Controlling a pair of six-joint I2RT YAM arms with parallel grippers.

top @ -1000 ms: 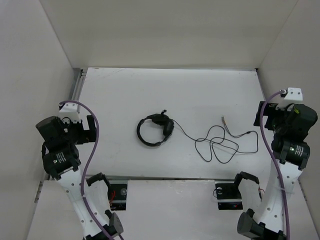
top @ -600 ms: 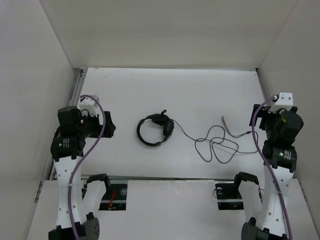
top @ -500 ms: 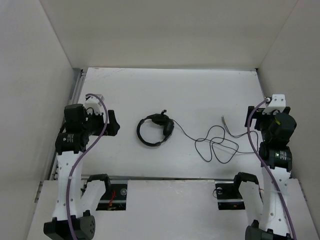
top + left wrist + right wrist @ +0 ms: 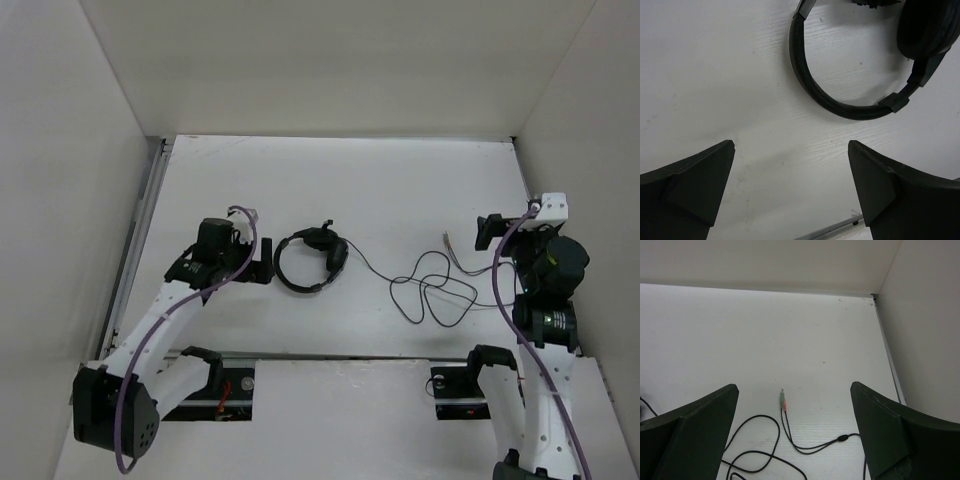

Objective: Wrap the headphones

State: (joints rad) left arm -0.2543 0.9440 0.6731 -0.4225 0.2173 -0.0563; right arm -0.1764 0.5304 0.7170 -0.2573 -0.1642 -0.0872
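Note:
My left gripper should turn and go down to the right in the top view, onto the headband's rail-side curve [image 4: 278, 256] [image 4: 801, 65], because the headband is beyond its open fingers.
The black headphones [image 4: 310, 259] lie flat at the table's middle. Their thin black cable [image 4: 435, 290] runs right in loose loops and ends in two plugs [image 4: 447, 240]. My left gripper [image 4: 262, 260] is open just left of the headband; the left wrist view shows the headband [image 4: 840, 102] and one earcup [image 4: 925, 27] beyond the open fingers [image 4: 700, 175]. My right gripper [image 4: 487, 231] is open and empty, right of the plugs. The right wrist view shows the green and pink plugs [image 4: 784, 402] and the cable [image 4: 810, 446] between its fingers [image 4: 890, 435].
White walls close the table on the left, back and right. A metal rail [image 4: 148, 215] runs along the left edge. The arm mounts [image 4: 455, 382] sit at the near edge. Purple robot cables [image 4: 500, 280] hang along both arms.
Both arms swung inward over the table. The left gripper moved right, up to the headphones' headband. The right gripper moved left toward the plugs. The headphones and cable have not moved.

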